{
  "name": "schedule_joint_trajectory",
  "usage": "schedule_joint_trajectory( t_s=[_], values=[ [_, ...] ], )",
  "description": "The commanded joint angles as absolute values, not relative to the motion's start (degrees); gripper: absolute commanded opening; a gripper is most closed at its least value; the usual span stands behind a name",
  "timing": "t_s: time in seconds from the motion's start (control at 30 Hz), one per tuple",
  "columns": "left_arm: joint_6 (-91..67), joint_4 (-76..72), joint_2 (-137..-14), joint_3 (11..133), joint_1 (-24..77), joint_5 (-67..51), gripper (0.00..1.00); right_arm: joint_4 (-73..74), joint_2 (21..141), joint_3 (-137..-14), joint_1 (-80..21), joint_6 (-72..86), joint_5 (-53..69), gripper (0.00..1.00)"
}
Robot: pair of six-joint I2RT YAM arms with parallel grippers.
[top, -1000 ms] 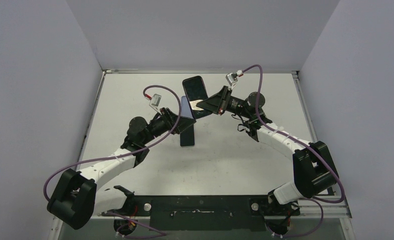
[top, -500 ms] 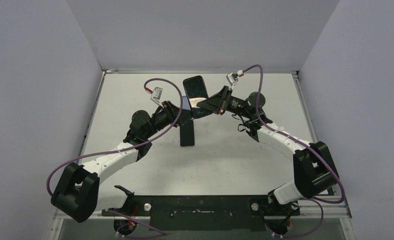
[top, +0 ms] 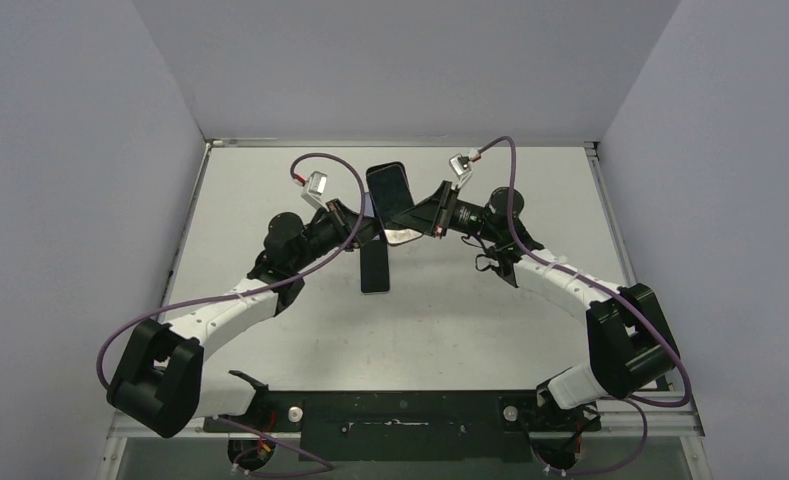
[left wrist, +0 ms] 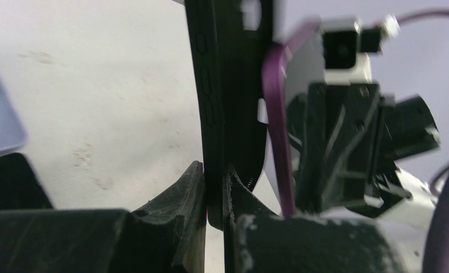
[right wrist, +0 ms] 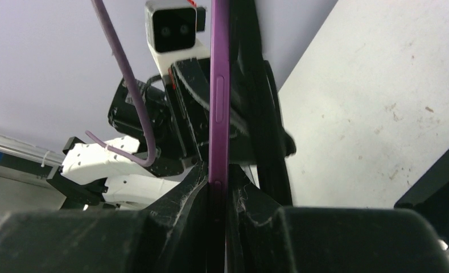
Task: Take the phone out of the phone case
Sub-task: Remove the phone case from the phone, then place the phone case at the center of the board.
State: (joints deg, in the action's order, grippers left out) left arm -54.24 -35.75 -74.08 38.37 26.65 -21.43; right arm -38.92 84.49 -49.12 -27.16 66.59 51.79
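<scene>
I will next move my left gripper away from the phone and down onto the tabletop beside the pale blue thing. I will let go of the case (left wrist: 233,85) there, because it is already empty.
In the top view the phone (top: 390,185) is held up on edge above the middle of the table, dark face to the camera, between both grippers. My right gripper (top: 411,214) is shut on its purple edge (right wrist: 219,85), fingers (right wrist: 217,187) pinched on the rim. The black phone case (left wrist: 233,85) stands right beside the purple phone edge (left wrist: 276,125). My left gripper (left wrist: 215,187) is shut on the case's lower edge, coming in from the left (top: 368,226). The case (right wrist: 259,102) also lies against the phone in the right wrist view.
A black flat slab (top: 374,268) lies on the table just below the held phone. A pale blue flat thing (left wrist: 0,114) lies at the left of the left wrist view. Grey walls enclose the table on three sides.
My left gripper has moved slightly toward the back at the held phone and shut on the case's edge. The right gripper stayed shut on the phone and tilted it slightly.
</scene>
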Motion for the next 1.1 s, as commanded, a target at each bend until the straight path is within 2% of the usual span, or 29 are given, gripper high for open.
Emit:
schedule_joint_trajectory(
  t_s=[0.0,0.3,0.67,1.07],
  values=[
    [-52.95,-32.44,-74.46,42.61,22.35,-13.54,0.0,-32.53,81.64,-51.04,-29.36,58.89,55.74,0.0],
    [-40.5,-19.93,-77.09,45.7,18.05,-9.89,0.0,-21.86,80.19,-52.48,-27.89,50.84,54.94,0.0],
    [-19.22,-2.47,-93.21,59.18,8.53,-24.28,0.0,-11.49,77.81,-53.97,-23.62,42.29,53.96,0.0],
    [-15.78,0.82,-110.08,69.52,4.67,-32.57,0.0,-9.95,76.47,-53.13,-21.85,41.35,53.08,0.0]
  ],
)
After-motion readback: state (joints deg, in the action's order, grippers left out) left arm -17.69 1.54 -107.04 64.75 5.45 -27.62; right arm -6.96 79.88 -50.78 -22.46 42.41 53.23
